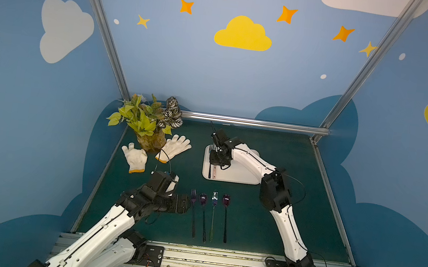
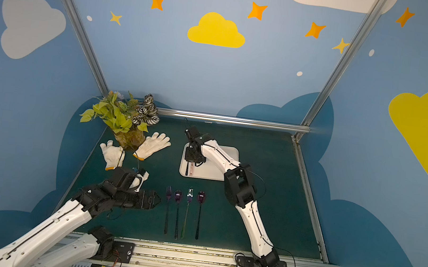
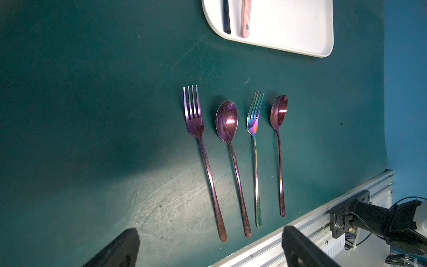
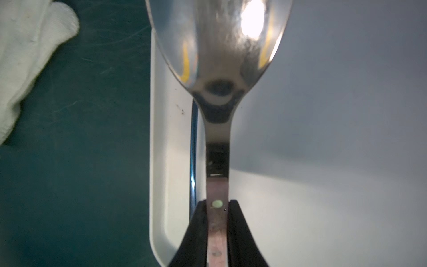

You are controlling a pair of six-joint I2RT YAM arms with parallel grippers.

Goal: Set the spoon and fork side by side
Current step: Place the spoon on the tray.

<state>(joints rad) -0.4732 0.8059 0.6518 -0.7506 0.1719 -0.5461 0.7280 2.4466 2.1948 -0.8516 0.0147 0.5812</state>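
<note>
My right gripper shifts the spoon away from the dark-handled utensil (image 4: pixel 193 161) next, lowers it and releases the spoon's handle. Bare tray bottom lies below the gripper beside that utensil.
My right gripper (image 4: pixel 217 208) is shut on the pinkish handle of a silver spoon (image 4: pixel 219 46), over the left part of the white tray (image 1: pixel 232 180). Whether the spoon is lifted off the tray I cannot tell. A dark-handled utensil (image 4: pixel 193 161) lies beside it in the tray, its head hidden. On the green mat sit a purple fork (image 3: pixel 196 124), a purple spoon (image 3: pixel 227 120), an iridescent fork (image 3: pixel 253 124) and a reddish spoon (image 3: pixel 279 113), parallel in a row. My left gripper (image 1: pixel 189 204) hovers open just left of the row, holding nothing.
A potted plant (image 1: pixel 147 123) stands at the back left of the mat, with two white gloves (image 1: pixel 136 158) (image 1: pixel 175 146) beside it. An aluminium rail (image 3: pixel 323 222) runs along the mat's front edge. Blue walls enclose the other three sides.
</note>
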